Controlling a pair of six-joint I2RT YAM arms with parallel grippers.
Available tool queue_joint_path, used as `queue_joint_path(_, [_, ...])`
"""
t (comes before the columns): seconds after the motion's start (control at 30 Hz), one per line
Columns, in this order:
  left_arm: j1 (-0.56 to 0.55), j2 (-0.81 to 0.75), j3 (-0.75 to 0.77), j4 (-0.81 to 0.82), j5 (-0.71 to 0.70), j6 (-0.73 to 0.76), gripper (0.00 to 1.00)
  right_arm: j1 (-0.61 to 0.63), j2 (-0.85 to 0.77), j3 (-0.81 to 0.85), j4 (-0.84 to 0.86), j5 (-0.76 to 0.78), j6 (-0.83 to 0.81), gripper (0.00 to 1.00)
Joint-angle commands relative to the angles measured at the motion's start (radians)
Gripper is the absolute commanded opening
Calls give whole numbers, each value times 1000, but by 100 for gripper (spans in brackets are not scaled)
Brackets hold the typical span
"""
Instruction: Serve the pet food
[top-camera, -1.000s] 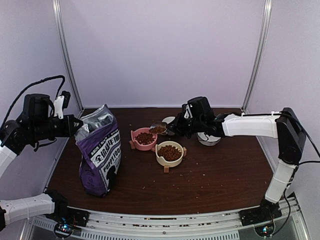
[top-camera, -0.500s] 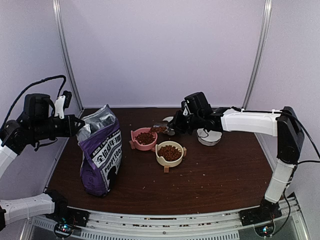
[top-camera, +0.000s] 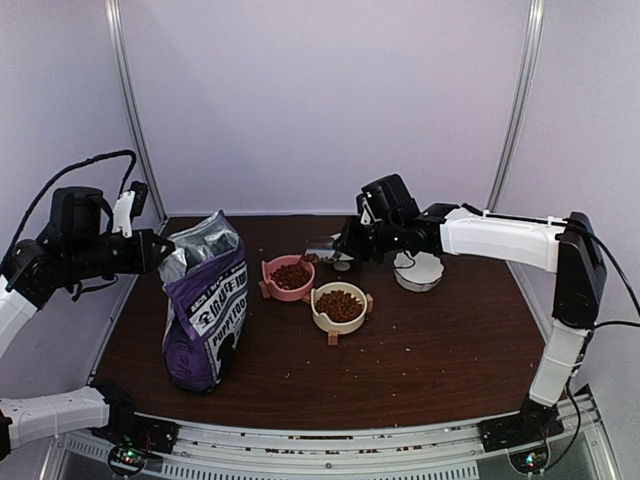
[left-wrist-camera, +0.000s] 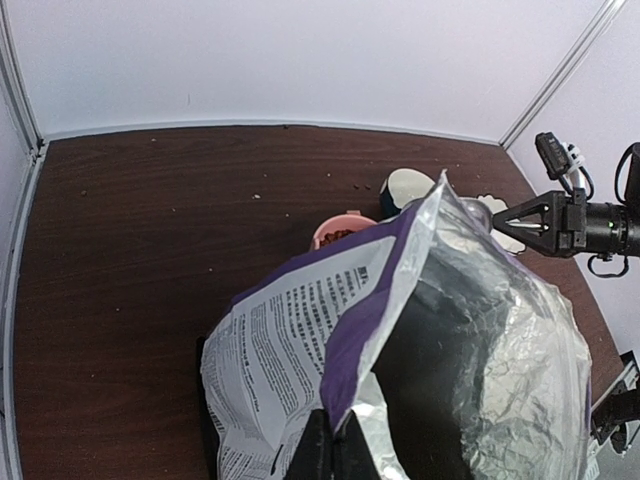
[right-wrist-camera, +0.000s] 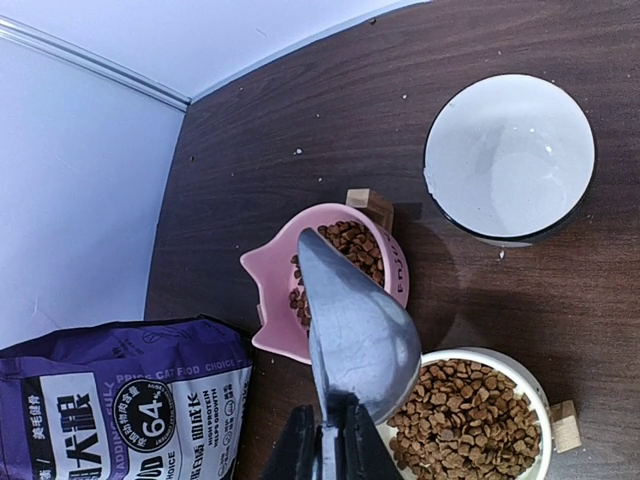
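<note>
The clear tabletop between bag (top-camera: 205, 305) and cream bowl is below and back of my right gripper, so my right gripper will draw back, lower and release the scoop next.
The pet food, reddish-brown kibble, lies in a pink cat-shaped bowl (top-camera: 288, 277) (right-wrist-camera: 272, 290) and a cream bowl (top-camera: 340, 306) (right-wrist-camera: 520, 375). The kibble shows in the pink bowl (right-wrist-camera: 353, 243) and in the cream bowl (right-wrist-camera: 460, 418). My right gripper (top-camera: 346, 249) (right-wrist-camera: 326, 452) is shut on the handle of a silver scoop (top-camera: 322, 250) (right-wrist-camera: 362, 330). The scoop hangs over the pink bowl's near rim with its rounded back toward the wrist camera, so its inside is hidden. My left gripper (top-camera: 158, 250) (left-wrist-camera: 334, 452) is shut on the top edge of the open purple-and-white food bag (top-camera: 205, 305) (left-wrist-camera: 300, 330).
An empty white bowl (top-camera: 418, 270) (right-wrist-camera: 510, 155) stands to the right of the pink bowl. The bag stands upright at the table's left (right-wrist-camera: 120, 410). Loose crumbs dot the brown table (top-camera: 420, 350). Metal frame posts stand at the back corners.
My right gripper has risen a little with the scoop, over the pink bowl. The bag's top has shifted slightly to the right in my left gripper.
</note>
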Motion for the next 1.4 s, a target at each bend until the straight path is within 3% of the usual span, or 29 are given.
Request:
queue_joint_path(0.0, [7,12,-28,17,14,16,0,15,9,50,-41,43,-51,0])
queue_joint_path(1.1, [7,-35,-74,19,22,-9,0,88,14,174,-166,145,-335,0])
queue_joint_path(1.23, [8,-33,-79,25,26,-15,0,91,-67,130,-136,92,-301,0])
queue_joint_path(1.37, [8,-33,-79,33,34,-21,0,108,-197,-21,-28,10,-219,0])
